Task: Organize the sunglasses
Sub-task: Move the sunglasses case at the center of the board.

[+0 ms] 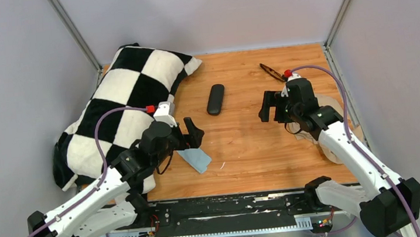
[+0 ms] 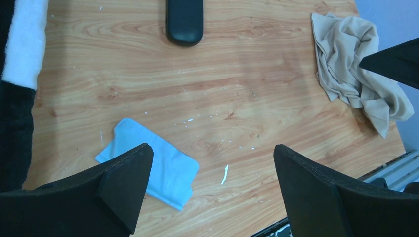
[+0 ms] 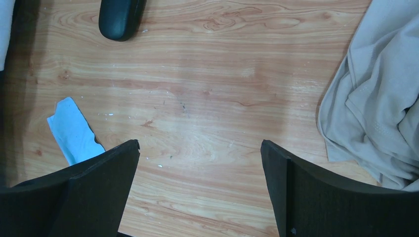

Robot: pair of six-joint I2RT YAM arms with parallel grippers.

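I will next move my left gripper outward and down over the closed black case (image 1: 215,99) (image 2: 184,20) to close my fingers, because the case lies on bare wood with both long sides free.
The sunglasses (image 1: 271,72), thin and dark, lie at the far right of the wooden table (image 1: 246,150), just behind my right wrist; neither wrist view shows them. The closed black case (image 1: 215,99) lies mid-table and shows in the left wrist view (image 2: 185,19) and the right wrist view (image 3: 120,17). A light blue cloth (image 1: 195,159) lies flat near the front. My left gripper (image 1: 186,134) hovers open over the cloth (image 2: 148,163), holding nothing (image 2: 211,150). My right gripper (image 1: 273,107) is open and empty above bare wood (image 3: 200,145), right of the case.
A black-and-white checkered pillow (image 1: 129,97) fills the left side of the table. A crumpled beige cloth (image 1: 328,103) lies under my right arm at the right edge, also in the left wrist view (image 2: 356,74) and the right wrist view (image 3: 380,98). Grey walls enclose the table.
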